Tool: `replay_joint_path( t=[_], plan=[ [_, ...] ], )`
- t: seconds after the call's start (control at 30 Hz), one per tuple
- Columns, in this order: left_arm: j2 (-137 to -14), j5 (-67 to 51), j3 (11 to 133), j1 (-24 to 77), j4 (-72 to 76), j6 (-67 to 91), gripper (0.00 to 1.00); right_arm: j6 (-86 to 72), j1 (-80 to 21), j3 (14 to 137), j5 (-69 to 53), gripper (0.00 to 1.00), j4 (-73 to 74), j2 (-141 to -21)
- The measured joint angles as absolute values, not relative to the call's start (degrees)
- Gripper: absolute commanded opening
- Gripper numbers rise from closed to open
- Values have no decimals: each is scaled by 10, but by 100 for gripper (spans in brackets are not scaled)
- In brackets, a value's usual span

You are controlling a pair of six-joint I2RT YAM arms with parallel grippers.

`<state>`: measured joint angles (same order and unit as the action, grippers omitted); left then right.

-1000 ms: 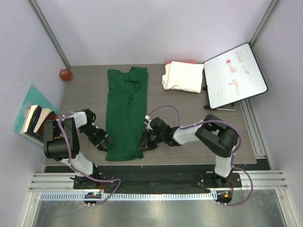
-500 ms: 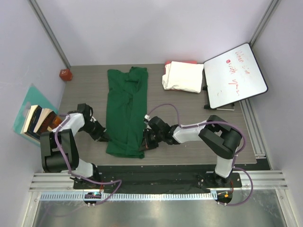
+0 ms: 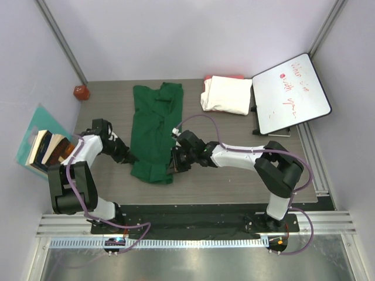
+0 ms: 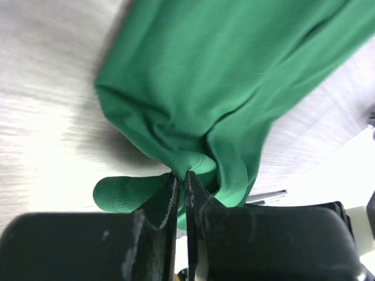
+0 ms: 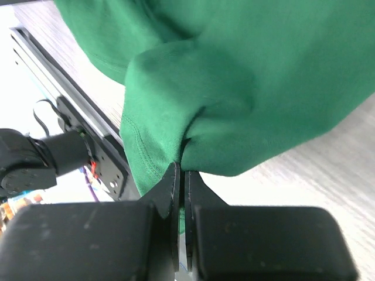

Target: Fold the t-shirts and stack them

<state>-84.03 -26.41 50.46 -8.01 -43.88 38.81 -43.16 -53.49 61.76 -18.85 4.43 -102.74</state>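
Observation:
I have both hem corners pinched, and I need to carry my right gripper's corner outward over the cloth toward its collar end and let it go.
The dark green t-shirt lies lengthwise on the table, collar end at the far side. Its near hem is lifted and bunched. My left gripper is shut on the hem's left corner; the left wrist view shows green cloth pinched at its tips. The right gripper is shut on the hem's right corner, cloth hanging from its tips. A cream-white folded t-shirt rests at the back right, with a red-pink cloth edge under it.
A white whiteboard with red writing leans at the back right, beside the cream bundle. A small red object sits in the back left corner. Books stand off the table's left edge.
Both grippers closed on the green shirt's near hem corners and carried them away from the table's front edge, so the hem now lies farther back and bunched.

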Motion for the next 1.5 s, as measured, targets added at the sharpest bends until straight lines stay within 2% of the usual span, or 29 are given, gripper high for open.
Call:
replay_joint_path(
  t=[0.33, 0.53, 0.93, 1.37, 1.4, 1.43, 1.47, 1.5],
  plan=[
    [-839, -251, 598, -80, -434, 415, 5, -368, -483, 744, -169, 1, 127, -1035],
    [-854, -225, 670, -80, -417, 435, 5, -330, -447, 825, -160, 1, 156, -1081],
    [-1045, -227, 792, -73, -378, 449, 3, -284, -398, 957, -150, 1, 195, -1220],
    [-1185, -235, 990, -30, -348, 447, 3, -265, -358, 1087, -141, 1, 205, -1275],
    [-1196, -235, 998, -28, -346, 447, 4, -264, -355, 1096, -141, 2, 205, -1284],
    [-1206, -232, 1003, -27, -344, 447, 10, -264, -353, 1101, -141, 6, 204, -1292],
    [-1218, -230, 1005, -26, -341, 447, 11, -262, -350, 1107, -141, 10, 204, -1305],
    [-1225, -227, 1005, -25, -340, 447, 12, -262, -348, 1112, -140, 11, 205, -1316]
  ],
)
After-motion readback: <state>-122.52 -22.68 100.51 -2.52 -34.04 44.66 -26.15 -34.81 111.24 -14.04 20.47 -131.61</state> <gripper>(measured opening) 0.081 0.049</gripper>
